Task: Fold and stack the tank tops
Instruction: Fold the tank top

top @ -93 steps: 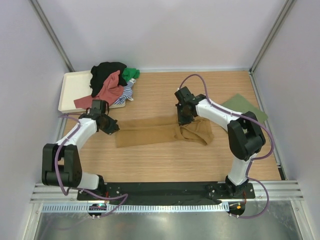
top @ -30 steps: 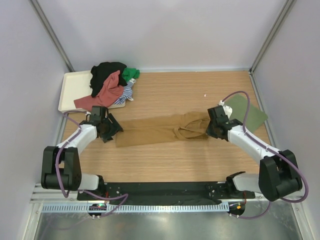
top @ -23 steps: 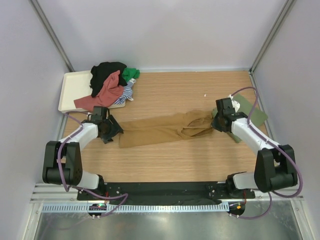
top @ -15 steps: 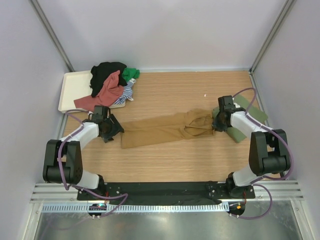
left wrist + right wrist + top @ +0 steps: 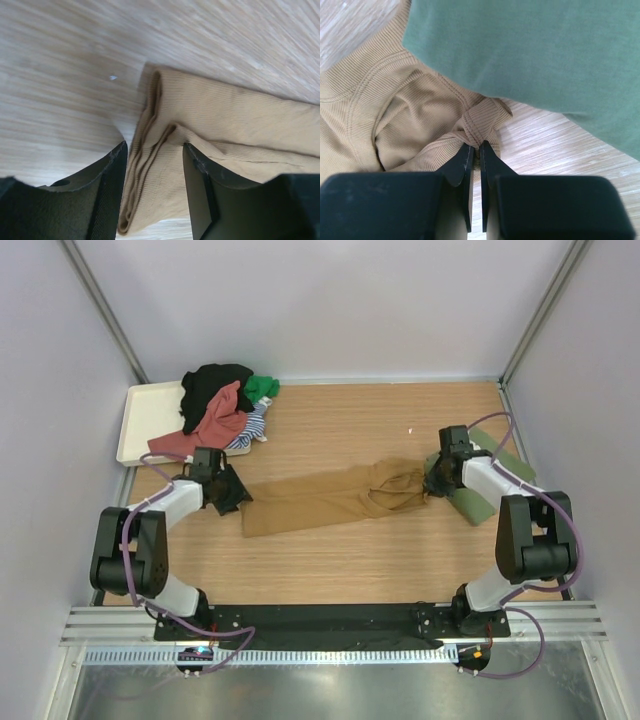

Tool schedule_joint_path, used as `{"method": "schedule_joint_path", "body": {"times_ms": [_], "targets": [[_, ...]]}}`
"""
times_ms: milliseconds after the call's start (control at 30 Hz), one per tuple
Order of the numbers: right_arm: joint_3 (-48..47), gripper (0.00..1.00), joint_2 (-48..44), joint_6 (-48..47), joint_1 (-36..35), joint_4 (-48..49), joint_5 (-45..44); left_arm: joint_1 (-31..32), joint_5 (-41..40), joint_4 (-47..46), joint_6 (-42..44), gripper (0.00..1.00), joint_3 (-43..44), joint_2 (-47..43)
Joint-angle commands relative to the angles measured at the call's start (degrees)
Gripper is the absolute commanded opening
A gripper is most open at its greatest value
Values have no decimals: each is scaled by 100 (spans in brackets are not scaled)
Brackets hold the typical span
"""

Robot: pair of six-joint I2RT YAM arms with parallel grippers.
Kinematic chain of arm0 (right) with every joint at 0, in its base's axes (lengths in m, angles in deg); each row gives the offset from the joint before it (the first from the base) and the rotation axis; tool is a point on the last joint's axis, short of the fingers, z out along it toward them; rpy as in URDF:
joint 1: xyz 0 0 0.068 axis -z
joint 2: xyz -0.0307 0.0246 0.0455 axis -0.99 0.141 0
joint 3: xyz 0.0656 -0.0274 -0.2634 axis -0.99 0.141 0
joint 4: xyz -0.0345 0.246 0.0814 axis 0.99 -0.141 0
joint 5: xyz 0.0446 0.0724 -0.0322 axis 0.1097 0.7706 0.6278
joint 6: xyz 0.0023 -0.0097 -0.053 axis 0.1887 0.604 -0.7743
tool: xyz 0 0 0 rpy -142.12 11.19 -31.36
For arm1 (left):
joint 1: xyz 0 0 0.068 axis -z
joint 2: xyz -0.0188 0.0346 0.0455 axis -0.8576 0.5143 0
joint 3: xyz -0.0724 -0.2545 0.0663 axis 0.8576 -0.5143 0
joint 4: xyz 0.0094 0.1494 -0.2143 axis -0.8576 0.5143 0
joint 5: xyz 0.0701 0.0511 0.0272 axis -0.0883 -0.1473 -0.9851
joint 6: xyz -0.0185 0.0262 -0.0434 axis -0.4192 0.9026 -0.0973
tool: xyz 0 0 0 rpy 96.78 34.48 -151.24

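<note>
My right gripper will next carry the mustard top's strap outward to the bare wood by the back wall (image 5: 358, 414) and release it, since the olive green top overlaps the mustard top's end here.
A mustard brown tank top (image 5: 320, 500) lies stretched out lengthwise across the middle of the table. My left gripper (image 5: 237, 498) is at its left end. In the left wrist view the left gripper (image 5: 154, 150) is open, its fingers standing on either side of the folded brown hem (image 5: 150, 165). My right gripper (image 5: 432, 483) is at the top's right end. In the right wrist view the right gripper (image 5: 476, 145) is shut on a ribbed strap of the brown top (image 5: 395, 115). A folded olive green top (image 5: 505, 468) lies just right of it, and its edge (image 5: 545, 55) hangs over the brown cloth.
A cream tray (image 5: 145, 420) sits at the back left. A heap of tank tops (image 5: 225, 405) in black, red, green and stripes spills off its right side onto the wood. Walls close in the table on the left, back and right.
The right gripper has pulled the brown top's right end rightward up to the green top. The left gripper has stayed at the top's left end, and its jaws have narrowed.
</note>
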Motion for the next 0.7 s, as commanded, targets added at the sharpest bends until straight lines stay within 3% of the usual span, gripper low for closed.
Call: {"method": "schedule_joint_path", "body": {"times_ms": [0,67,133,200,467,667], "targets": [[-276,3,40,-14,58,182,78,112,123,-54,-21,50,-44,330],[-346,3,84,-6,67,173,70,112,184,-89,-74,44,-44,436],[-407,3,128,3,67,191,78,112,211,-151,-100,26,-70,471],[-460,3,207,30,76,217,113,112,202,-212,-118,1,-149,436],[-1224,1,997,126,76,498,509,129,237,-309,-530,0,-1185,-731],[-2559,1,2034,267,76,402,561,989,115,-168,-1162,0,-2214,-1848]]}}
